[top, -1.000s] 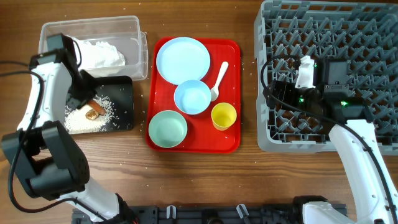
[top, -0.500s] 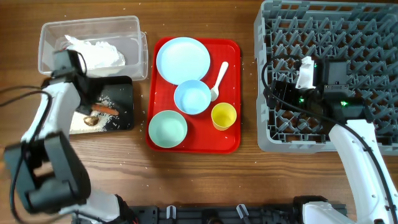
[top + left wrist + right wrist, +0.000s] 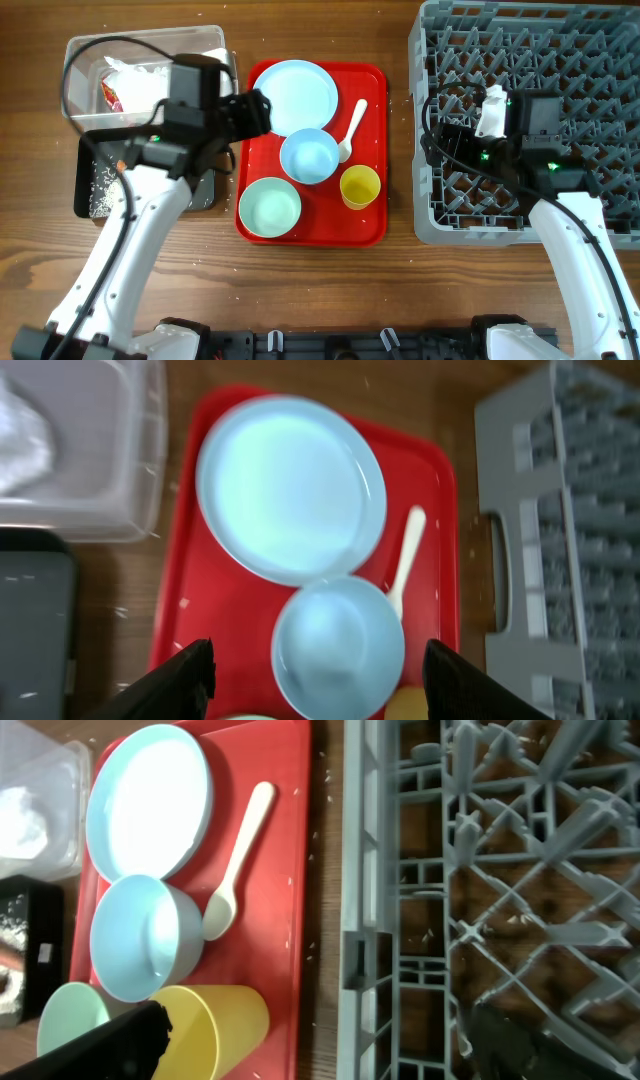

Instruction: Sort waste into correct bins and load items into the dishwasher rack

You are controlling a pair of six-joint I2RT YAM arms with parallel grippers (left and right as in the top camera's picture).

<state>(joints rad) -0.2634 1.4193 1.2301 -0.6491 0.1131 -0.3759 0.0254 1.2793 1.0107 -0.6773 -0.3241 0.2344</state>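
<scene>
Below my right gripper and to its left in the overhead view stands the blue bowl's spoon-side rim (image 3: 336,150) (image 3: 178,922), facing up: next I sweep across and descend astride it.
A red tray (image 3: 375,225) holds a pale blue plate (image 3: 293,92), a blue bowl (image 3: 309,157), a green bowl (image 3: 270,207), a yellow cup (image 3: 360,186) and a white spoon (image 3: 352,128). My left gripper (image 3: 256,110) hangs open above the tray's left side. In the left wrist view its fingers (image 3: 185,682) stand either side of the blue bowl (image 3: 340,650), above it and apart from it. My right gripper (image 3: 440,150) is open and empty over the left edge of the grey dishwasher rack (image 3: 530,60). Its wrist view shows the yellow cup (image 3: 215,1030) and the rack (image 3: 490,870).
A clear bin (image 3: 205,45) at the back left holds white tissue and a red wrapper. In front of it a black bin (image 3: 95,180) holds rice grains, partly under my left arm. Bare wooden table lies between the tray and the rack.
My left arm has swung right from the black bin to above the tray, and its gripper has opened. The right arm has stayed where it was.
</scene>
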